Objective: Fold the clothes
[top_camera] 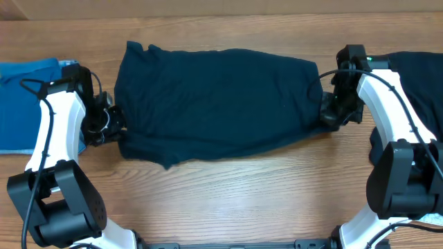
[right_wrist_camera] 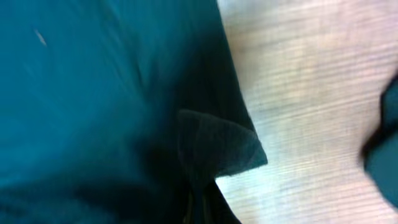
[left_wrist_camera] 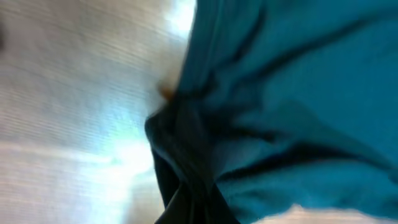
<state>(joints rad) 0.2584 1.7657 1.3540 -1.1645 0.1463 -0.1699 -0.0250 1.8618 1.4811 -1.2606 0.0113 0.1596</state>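
I will next carry the near corner of the garment outward along the garment's side edge with my right gripper and then release it, because the navy garment (top_camera: 214,104) lies spread beyond that corner.
A dark navy garment (top_camera: 214,104) lies spread across the middle of the wooden table. My left gripper (top_camera: 114,123) is at its left edge and is shut on a bunched fold of the cloth (left_wrist_camera: 186,155). My right gripper (top_camera: 331,114) is at its right edge and is shut on a corner of the same garment (right_wrist_camera: 211,149). Both wrist views are blurred and partly filled with the dark cloth, with bare wood beside it.
A blue garment (top_camera: 28,83) lies at the far left behind my left arm. Another dark garment (top_camera: 419,76) lies at the far right behind my right arm. Bare wood (top_camera: 235,200) shows in front of the navy garment.
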